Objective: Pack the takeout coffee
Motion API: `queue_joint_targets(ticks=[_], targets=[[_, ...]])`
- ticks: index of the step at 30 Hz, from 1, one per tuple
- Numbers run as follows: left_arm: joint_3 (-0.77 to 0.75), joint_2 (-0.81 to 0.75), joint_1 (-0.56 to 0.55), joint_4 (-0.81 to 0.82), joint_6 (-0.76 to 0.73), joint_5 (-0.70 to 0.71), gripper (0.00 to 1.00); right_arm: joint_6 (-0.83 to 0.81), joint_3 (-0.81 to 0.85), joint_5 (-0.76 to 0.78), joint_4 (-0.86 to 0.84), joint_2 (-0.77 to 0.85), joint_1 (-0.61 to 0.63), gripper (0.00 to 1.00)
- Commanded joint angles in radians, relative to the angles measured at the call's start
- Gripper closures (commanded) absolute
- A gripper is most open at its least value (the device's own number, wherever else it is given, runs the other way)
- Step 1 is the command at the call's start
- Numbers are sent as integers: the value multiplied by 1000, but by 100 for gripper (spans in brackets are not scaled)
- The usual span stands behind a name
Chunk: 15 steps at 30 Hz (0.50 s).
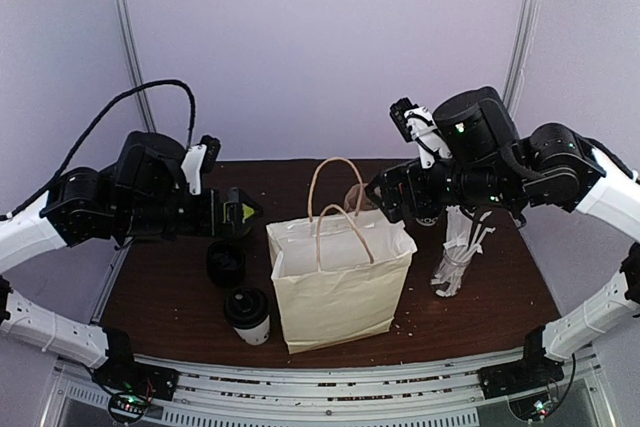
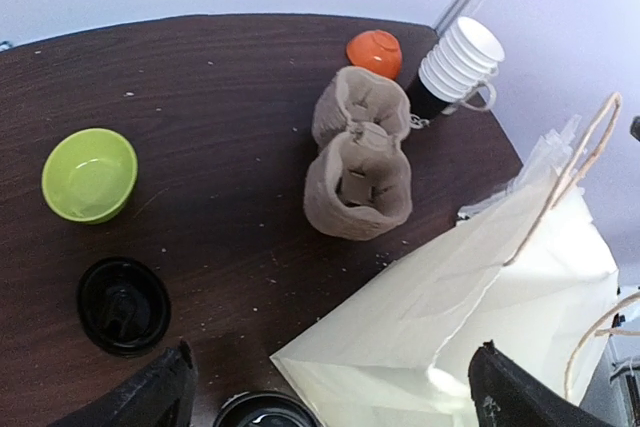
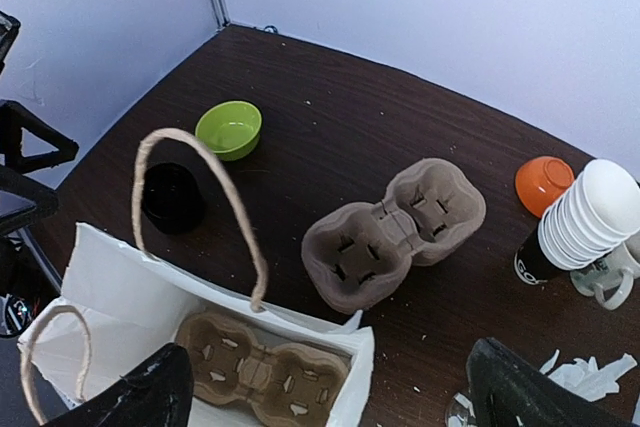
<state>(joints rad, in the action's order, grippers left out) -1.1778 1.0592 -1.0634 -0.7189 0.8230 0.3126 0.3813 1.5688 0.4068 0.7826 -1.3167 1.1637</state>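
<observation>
My right gripper's open fingers are hanging above the bag's back rim at the bag's corner (image 1: 381, 213) (image 3: 358, 335) by the stirrers. My right gripper needs to tilt more steeply and move down onto it.
The takeout coffee (image 1: 247, 314), a white cup with a black lid, stands upright near the table's front, just left of the open paper bag (image 1: 340, 277). In the left wrist view only its lid (image 2: 262, 412) shows at the bottom edge, beside the bag's corner (image 2: 450, 327). My left gripper (image 1: 238, 212) hangs open above and behind the cup, holding nothing (image 2: 335, 397). My right gripper (image 1: 385, 197) is open over the bag's far right rim (image 3: 330, 392). A brown cup carrier (image 3: 262, 377) lies flat inside the bag.
A black stack of lids (image 1: 226, 262) sits behind the coffee. A second cup carrier (image 3: 395, 232), a green bowl (image 3: 229, 129), an orange bowl (image 3: 543, 185) and a stack of lidless white cups (image 3: 585, 222) stand behind the bag. A glass of stirrers (image 1: 455, 262) stands to its right.
</observation>
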Motion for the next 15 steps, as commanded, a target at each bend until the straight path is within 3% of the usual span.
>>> queue_joint_targets(ticks=[1, 9, 15], targets=[[-96, 107, 5, 39, -123, -181, 2, 65, -70, -61, 29, 73, -38, 2], [-283, 203, 9, -32, -293, -183, 2, 123, -229, -314, -42, 130, -118, 3], [-336, 202, 33, -23, -389, -129, 2, 128, -229, -355, -5, 68, -180, 11]])
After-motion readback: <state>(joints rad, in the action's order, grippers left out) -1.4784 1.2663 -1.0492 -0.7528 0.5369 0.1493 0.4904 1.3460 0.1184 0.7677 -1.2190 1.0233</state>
